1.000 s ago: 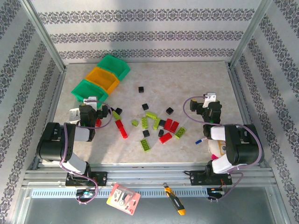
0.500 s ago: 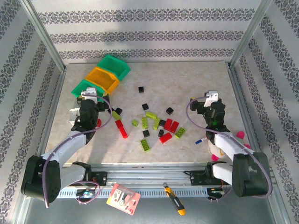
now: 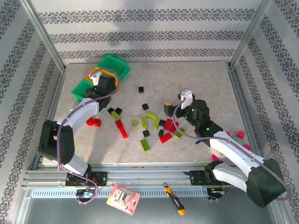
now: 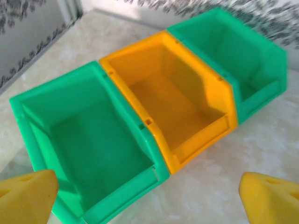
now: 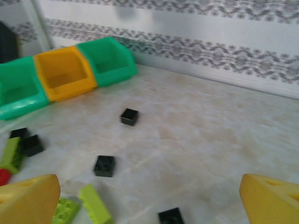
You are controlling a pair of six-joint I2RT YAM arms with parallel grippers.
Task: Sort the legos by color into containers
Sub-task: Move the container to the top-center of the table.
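My left gripper will first turn, then lower, to straddle the touching sides of the near green and orange-yellow bins.
The legos lie scattered mid-table: red bricks (image 3: 122,129), lime bricks (image 3: 145,144) and black ones (image 3: 141,88). The containers stand at the back left: a near green bin (image 4: 88,140), an orange-yellow bin (image 4: 173,102) and a far green bin (image 4: 233,51), all with nothing inside. My left gripper (image 3: 96,80) hovers open over the near bins; its yellow pads (image 4: 28,196) are wide apart, and the near green bin's corner lies between them. My right gripper (image 3: 175,100) hangs open above the pile's right side, looking at black bricks (image 5: 104,165) and a lime brick (image 5: 96,205).
A blue marker pen (image 3: 200,140) and a pink-and-white object (image 3: 239,136) lie by the right arm. Metal frame posts and patterned walls close in the table (image 3: 205,79). A red card (image 3: 124,198) and an orange cutter (image 3: 174,199) rest on the front rail.
The left arm has swung from beside the red bricks up over the containers. The right arm has reached left toward the pile. Both grippers stay open.
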